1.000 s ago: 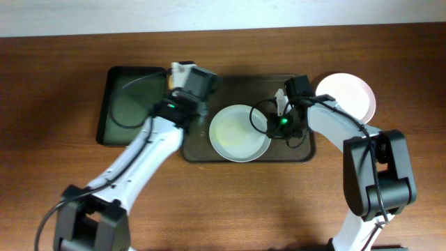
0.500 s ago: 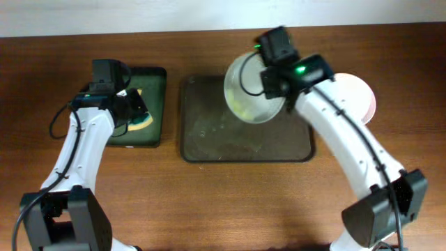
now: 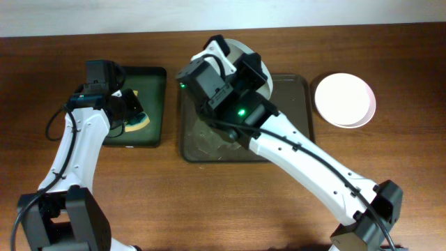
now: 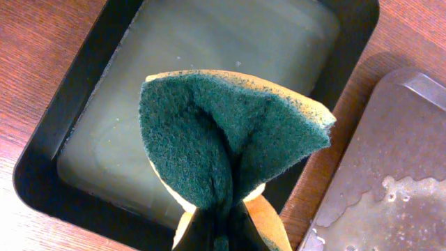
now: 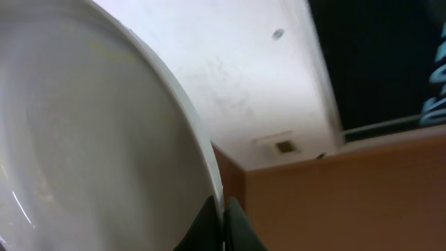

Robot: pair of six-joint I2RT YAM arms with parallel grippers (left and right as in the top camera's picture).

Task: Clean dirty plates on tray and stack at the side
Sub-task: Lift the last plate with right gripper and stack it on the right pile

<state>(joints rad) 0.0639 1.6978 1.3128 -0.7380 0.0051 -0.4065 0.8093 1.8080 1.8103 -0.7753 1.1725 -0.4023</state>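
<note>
The left gripper lowers the folded sponge onto the black basin's bottom (image 3: 132, 134) (image 4: 129, 171) next and releases it there, since the basin lies open directly below.
My right gripper (image 5: 223, 219) is shut on the rim of a white plate (image 5: 83, 139) with a faint yellowish smear. Overhead, that plate (image 3: 256, 64) stands tilted on edge above the back of the dark tray (image 3: 293, 111), whose wet surface holds nothing else. Another white plate (image 3: 345, 100) lies flat on the table, right of the tray. My left gripper (image 4: 219, 233) is shut on a folded green and yellow sponge (image 4: 230, 132), held over the black basin (image 4: 42, 181).
The basin (image 3: 150, 84) sits left of the tray and holds cloudy water. My right arm (image 3: 313, 167) crosses the tray diagonally from the front right. A pale wall runs along the table's back edge.
The left gripper carried the sponge from the tray to the basin and stays there. The right gripper lifted the plate off the tray, swung it left and tipped it on edge.
</note>
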